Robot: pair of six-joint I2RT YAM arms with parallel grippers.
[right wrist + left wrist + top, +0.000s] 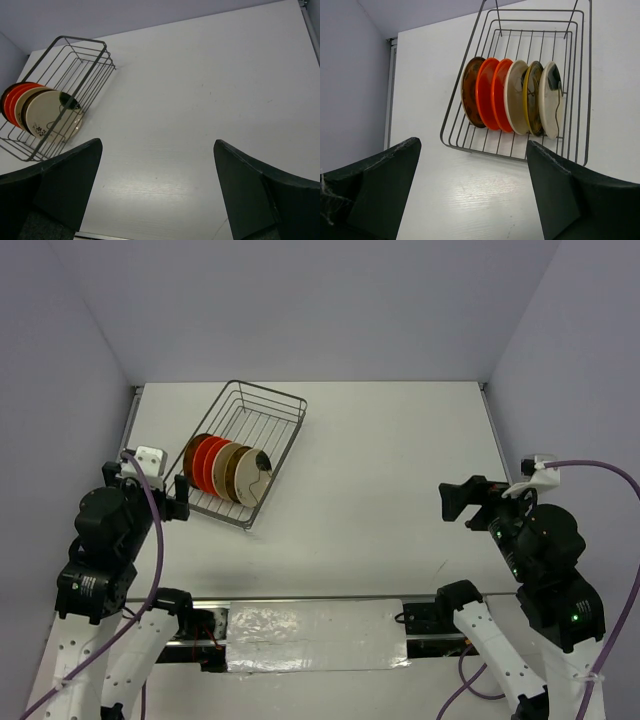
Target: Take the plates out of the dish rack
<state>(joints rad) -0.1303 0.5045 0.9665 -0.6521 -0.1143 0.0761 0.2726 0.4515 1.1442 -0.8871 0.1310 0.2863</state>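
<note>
I will move my left gripper across and down onto the blotched cream plate's rim [542, 98]. This end plate stands below my left gripper, to its right in the top view.
The grey wire dish rack [285, 410] stands at the back left of the table, also in the left wrist view [580, 60] and the right wrist view [85, 50]. Several plates [225, 468] stand on edge in its near end: dark brown, two orange-red [492, 95], cream, mustard-gold [534, 95] and cream with a dark blotch [551, 100]. My left gripper [178, 498] is open and empty just left of the rack, in the left wrist view [472, 165]. My right gripper [455, 502] is open and empty at the right, in the right wrist view [157, 170], far from the rack.
A white table [400, 460] is walled by lilac panels on the left, back and right. A shiny strip [300, 625] with both arm bases runs along the near edge.
</note>
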